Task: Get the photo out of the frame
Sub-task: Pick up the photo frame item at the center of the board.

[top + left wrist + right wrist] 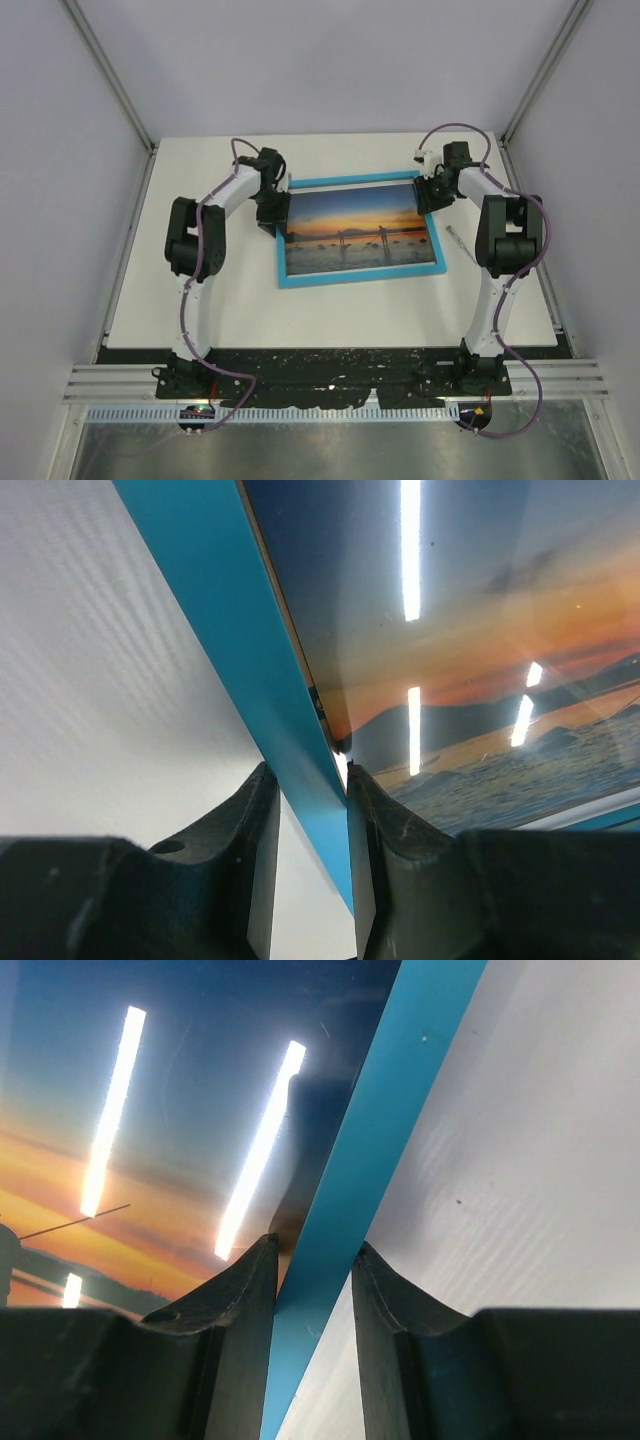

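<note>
I will next lift the frame with my right gripper, carry it left in the top view to the bare tabletop past the photo, lower it and release it.
The light-blue frame lies flat on the white table with the sunset photo inside it, face up. My left gripper is at the frame's left rail, about halfway along it. In the left wrist view the blue rail runs slantwise between the fingers of the gripper, both tips touching it, the photo to the right. My right gripper is at the right rail, a little to the far side of its middle. In the right wrist view its gripper straddles and touches the rail, beside the photo.
A thin pale stick lies on the table just right of the frame, close to the right arm. The white table board ends at a black strip by the arm bases. Grey walls stand on three sides.
</note>
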Robot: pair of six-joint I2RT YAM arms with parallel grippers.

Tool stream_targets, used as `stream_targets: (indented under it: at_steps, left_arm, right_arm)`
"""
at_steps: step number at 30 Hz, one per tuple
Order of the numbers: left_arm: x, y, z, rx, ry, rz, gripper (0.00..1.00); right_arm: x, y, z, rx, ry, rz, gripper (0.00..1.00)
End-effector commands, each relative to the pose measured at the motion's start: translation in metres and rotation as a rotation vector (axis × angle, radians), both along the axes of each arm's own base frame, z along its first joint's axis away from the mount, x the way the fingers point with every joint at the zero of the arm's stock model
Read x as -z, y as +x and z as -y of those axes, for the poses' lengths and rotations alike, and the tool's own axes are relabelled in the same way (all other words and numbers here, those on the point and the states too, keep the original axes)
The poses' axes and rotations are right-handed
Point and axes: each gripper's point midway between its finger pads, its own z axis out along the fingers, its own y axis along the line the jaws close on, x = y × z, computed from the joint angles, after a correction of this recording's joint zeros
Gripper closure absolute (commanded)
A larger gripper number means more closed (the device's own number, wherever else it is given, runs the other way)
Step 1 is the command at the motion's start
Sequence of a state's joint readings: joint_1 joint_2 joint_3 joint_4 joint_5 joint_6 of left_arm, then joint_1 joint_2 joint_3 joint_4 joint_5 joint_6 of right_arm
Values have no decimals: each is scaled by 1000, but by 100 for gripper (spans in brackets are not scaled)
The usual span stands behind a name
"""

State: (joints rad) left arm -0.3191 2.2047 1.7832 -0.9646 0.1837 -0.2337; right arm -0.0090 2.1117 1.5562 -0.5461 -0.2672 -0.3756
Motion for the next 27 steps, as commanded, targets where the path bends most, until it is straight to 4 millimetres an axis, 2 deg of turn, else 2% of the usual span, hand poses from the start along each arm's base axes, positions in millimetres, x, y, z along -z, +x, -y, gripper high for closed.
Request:
stream_targets:
  at_steps: [1,9,15,19,22,27]
  left_arm:
    - [-12,6,35,59,-78,30,71]
    - [-16,18,56,73,-135,35,80]
    - [-18,17,75,96,-187,24,83]
    - [-22,16,84,108,-200,28,88]
    - [-33,19,83,107,-201,56,91]
    - [-63,27,84,111,-222,129,92]
  right_arm:
    - [12,-21,34,16,-82,-58,68]
    - [18,-26,48,39,-92,-75,75]
    - [21,-27,66,71,-111,-83,76]
    - [16,-26,70,85,-99,-70,76]
    - [8,-25,66,89,-79,-64,77]
    - [-12,-18,61,93,-48,-38,80]
